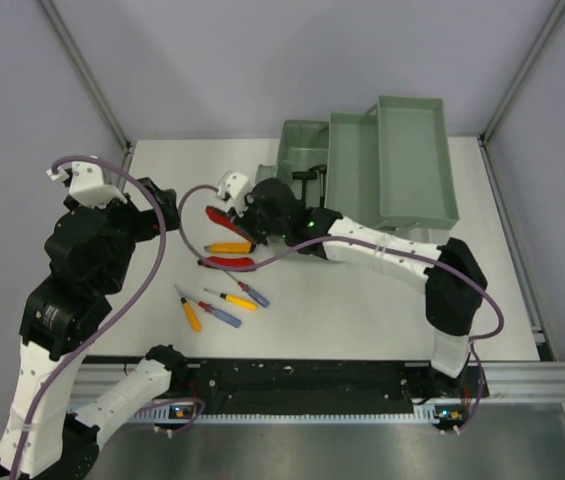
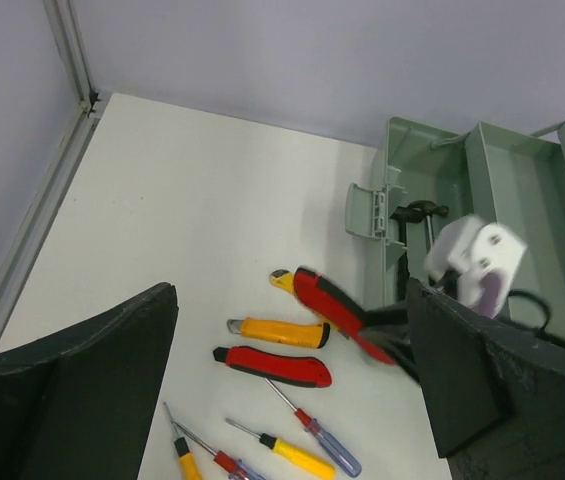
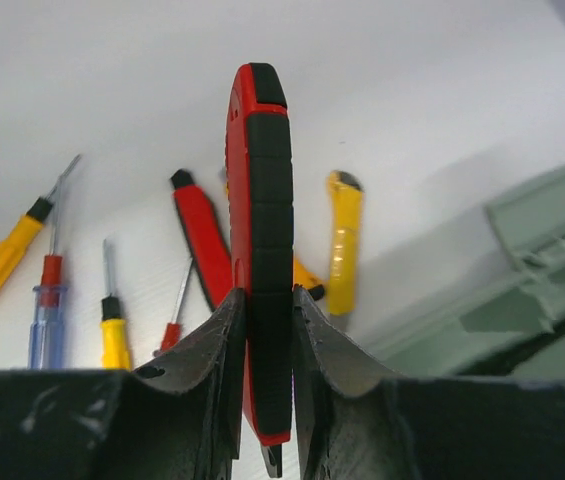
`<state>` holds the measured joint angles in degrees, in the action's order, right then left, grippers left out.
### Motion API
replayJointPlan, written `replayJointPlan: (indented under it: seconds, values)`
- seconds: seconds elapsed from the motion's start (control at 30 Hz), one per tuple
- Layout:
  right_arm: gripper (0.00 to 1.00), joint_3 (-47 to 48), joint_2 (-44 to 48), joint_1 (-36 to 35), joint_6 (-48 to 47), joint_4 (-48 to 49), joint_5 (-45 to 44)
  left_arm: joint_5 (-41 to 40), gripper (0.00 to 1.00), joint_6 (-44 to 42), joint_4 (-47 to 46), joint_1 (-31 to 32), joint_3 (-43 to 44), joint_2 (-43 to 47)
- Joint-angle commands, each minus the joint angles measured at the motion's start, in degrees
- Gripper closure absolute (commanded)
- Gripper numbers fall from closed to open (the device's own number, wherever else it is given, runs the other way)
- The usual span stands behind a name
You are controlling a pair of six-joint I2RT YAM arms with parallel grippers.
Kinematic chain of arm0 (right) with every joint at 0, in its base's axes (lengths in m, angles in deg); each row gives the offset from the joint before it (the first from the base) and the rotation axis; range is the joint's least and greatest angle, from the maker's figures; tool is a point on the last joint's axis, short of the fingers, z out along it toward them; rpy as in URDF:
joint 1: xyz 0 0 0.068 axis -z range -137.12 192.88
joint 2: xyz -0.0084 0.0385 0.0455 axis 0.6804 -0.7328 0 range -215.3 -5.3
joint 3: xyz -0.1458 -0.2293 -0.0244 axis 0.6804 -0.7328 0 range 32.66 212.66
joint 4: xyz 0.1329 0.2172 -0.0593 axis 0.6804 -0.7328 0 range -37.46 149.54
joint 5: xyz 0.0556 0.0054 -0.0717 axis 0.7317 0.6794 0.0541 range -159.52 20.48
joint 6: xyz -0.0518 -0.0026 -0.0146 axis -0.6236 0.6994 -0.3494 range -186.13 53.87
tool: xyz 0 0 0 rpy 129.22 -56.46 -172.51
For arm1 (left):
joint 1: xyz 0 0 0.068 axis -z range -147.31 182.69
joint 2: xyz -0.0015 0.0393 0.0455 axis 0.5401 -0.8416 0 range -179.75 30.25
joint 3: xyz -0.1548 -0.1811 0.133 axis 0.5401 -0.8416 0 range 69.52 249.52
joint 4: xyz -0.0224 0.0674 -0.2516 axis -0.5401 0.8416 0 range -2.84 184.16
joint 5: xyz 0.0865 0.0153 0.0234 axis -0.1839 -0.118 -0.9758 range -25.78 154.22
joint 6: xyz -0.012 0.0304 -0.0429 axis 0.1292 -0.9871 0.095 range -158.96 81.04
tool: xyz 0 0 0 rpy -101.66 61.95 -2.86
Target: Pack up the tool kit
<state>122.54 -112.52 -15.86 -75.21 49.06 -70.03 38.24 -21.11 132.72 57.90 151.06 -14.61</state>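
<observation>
My right gripper next needs to carry the tool up and outward across the box (image 1: 392,150), then turn lengthwise and lower it into the empty tray farthest from the tools.
The tool kit's grey-green box (image 1: 392,150) stands open at the back, trays folded out, with a small hammer (image 2: 417,212) in its bottom. My right gripper (image 1: 257,225) is shut on a red-and-black handled tool (image 3: 259,200), gripped edge-on between both fingers (image 3: 227,330) and raised off the table. Below it lie a second red-handled tool (image 2: 272,365), a yellow knife (image 2: 282,332), another yellow knife (image 3: 344,240) and several screwdrivers (image 1: 224,305). My left gripper (image 2: 290,295) is open and holds nothing. It hovers above the tools at the left (image 1: 157,200).
The box's latch flap (image 2: 367,212) juts out toward the tools. An aluminium frame rail (image 2: 62,60) runs along the table's left edge, and grey walls close the back. The purple cable (image 1: 162,250) of the left arm loops over the table.
</observation>
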Motion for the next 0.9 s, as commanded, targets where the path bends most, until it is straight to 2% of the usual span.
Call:
replayJointPlan:
  seconds: [0.0,0.23,0.37,0.47,0.57,0.73,0.87]
  values:
    - [1.0,2.7,11.1,6.2,8.0,-0.5,-5.9,3.9,0.01,0.3,-3.5,-0.1,1.0,0.0]
    - [1.0,2.6,21.6,19.5,16.7,-7.9,-18.5,7.7,0.01,0.3,-5.1,-0.2,-1.4,-0.2]
    - [1.0,0.6,25.4,28.0,20.3,-10.1,-21.6,8.7,0.01,0.6,-6.5,-0.1,-3.0,0.0]
    - [1.0,-0.7,26.6,33.8,23.7,-11.2,-20.6,9.5,0.01,0.8,-7.2,-0.1,-3.8,-0.2]
    - [1.0,-1.1,25.7,39.5,25.2,-11.2,-15.9,10.6,0.01,1.3,-7.8,-0.1,-4.8,-0.4]
    - [1.0,1.9,19.5,46.2,25.9,-11.1,-3.6,14.5,0.01,3.2,-8.4,-0.1,-7.4,-1.2]
    - [1.0,3.9,14.3,49.1,27.4,-10.9,-1.9,15.8,0.01,4.0,-8.5,-0.1,-8.6,-2.2]
